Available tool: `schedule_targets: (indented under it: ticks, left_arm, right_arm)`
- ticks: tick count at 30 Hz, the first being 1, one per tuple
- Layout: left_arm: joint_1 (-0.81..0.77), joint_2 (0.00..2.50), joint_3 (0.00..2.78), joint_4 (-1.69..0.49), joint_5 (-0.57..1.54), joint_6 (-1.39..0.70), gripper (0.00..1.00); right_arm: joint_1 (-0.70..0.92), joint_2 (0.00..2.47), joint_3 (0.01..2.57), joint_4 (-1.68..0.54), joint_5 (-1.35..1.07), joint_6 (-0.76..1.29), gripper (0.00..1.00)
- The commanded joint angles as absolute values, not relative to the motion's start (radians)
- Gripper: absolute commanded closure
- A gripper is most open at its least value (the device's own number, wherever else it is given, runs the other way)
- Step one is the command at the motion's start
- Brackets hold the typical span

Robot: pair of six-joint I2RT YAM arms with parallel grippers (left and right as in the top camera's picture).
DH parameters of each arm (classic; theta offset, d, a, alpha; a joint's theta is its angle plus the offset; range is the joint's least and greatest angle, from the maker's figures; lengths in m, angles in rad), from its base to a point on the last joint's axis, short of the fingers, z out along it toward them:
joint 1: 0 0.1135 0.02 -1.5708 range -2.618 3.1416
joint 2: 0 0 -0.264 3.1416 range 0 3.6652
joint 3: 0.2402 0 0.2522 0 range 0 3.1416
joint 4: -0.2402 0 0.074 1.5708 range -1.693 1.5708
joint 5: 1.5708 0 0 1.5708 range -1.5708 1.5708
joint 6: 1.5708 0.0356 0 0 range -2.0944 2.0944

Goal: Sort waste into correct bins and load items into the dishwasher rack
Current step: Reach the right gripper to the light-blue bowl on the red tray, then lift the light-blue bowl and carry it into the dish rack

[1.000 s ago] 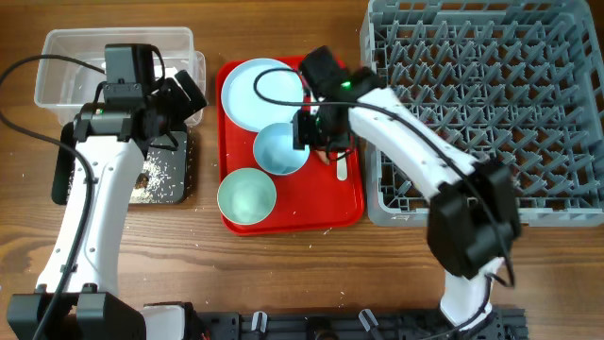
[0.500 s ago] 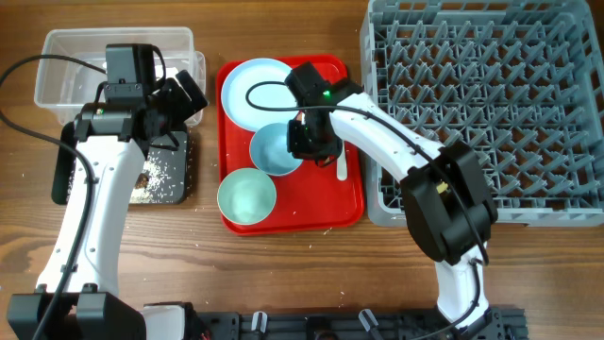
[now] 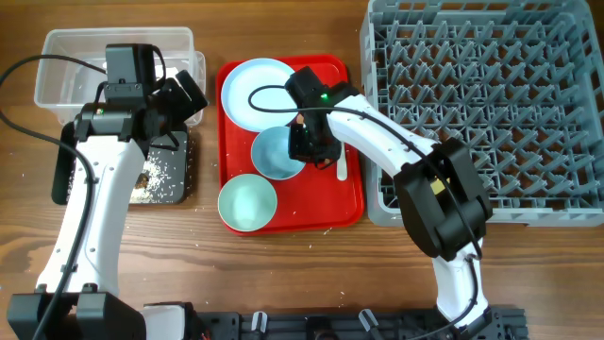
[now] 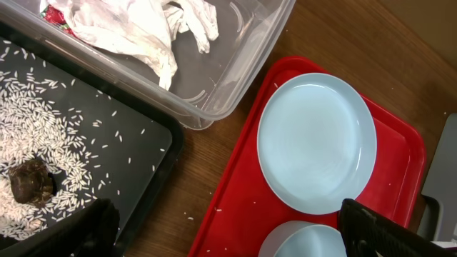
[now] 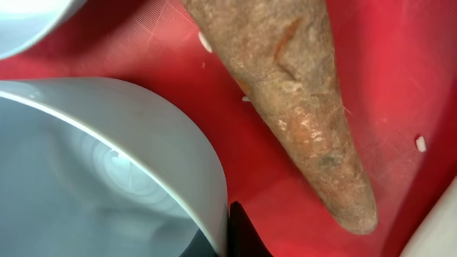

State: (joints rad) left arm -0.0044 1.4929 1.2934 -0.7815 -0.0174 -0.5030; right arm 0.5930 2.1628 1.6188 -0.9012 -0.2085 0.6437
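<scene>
My right gripper will next lift outward and tilt over the dishwasher rack's far corner [image 3: 406, 21] on the tray's side to release the bowl, as the rack's wires there are empty.
My right gripper [image 3: 304, 142] is shut on the right rim of the small light blue bowl [image 3: 276, 154], which stands on the red tray. In the right wrist view the rim [image 5: 207, 178] is pinched between the right gripper's [image 5: 227, 232] jaws, and the orange-brown carrot stick [image 5: 300, 107] lies just beside it. The pale blue plate [image 3: 260, 93], mint-green bowl [image 3: 247, 200] and white spoon [image 3: 342, 166] also sit on the tray. My left gripper [image 4: 235, 235] hangs open above the gap between the black tray [image 4: 143, 143] and the red tray. Crumpled paper [image 4: 136, 28] lies in the clear tub [image 3: 47, 76].
Rice [image 4: 43, 135] and a brown lump [image 4: 30, 182] lie in the black tray. The grey dishwasher rack [image 3: 491, 104] fills the right side, close against the red tray [image 3: 349, 203]. A few rice grains are scattered on the wooden table [image 3: 283, 274].
My right gripper has shifted left and down to the light blue bowl and closed on its rim. The left arm has stayed still.
</scene>
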Motion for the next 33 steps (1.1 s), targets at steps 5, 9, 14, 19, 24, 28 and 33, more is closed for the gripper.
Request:
schedule_targets:
  ticks: [5, 9, 14, 19, 24, 28, 33]
  left_arm:
    - [-0.001, 1.485, 1.308, -0.780, -0.017, -0.509, 0.00]
    - [-0.001, 1.485, 1.308, -0.780, -0.017, -0.509, 0.00]
    - [-0.001, 1.485, 1.307, -0.780, -0.017, -0.509, 0.00]
    - [-0.001, 1.485, 1.308, -0.780, -0.017, -0.509, 0.00]
    - [-0.001, 1.485, 1.307, -0.780, -0.017, -0.509, 0.00]
    - [-0.001, 1.485, 1.308, -0.780, -0.017, -0.509, 0.00]
    - [-0.001, 1.485, 1.308, -0.780, -0.017, -0.509, 0.00]
  right_arm:
    - [0.530, 2.035, 1.676, -0.926, -0.180, 0.563, 0.96]
    - [0.473, 1.916, 1.689, -0.953, -0.144, 0.496, 0.96]
    - [0.417, 1.774, 1.689, -0.989, 0.033, 0.438, 0.96]
    - [0.364, 1.693, 1.693, -1.010, 0.147, 0.363, 0.96]
    - [0.279, 1.683, 1.773, -1.029, 0.279, 0.316, 0.96]
    - [0.248, 1.690, 1.870, -0.998, 0.362, 0.285, 0.96]
    - [0.248, 1.719, 1.945, -0.937, 0.494, 0.261, 0.96]
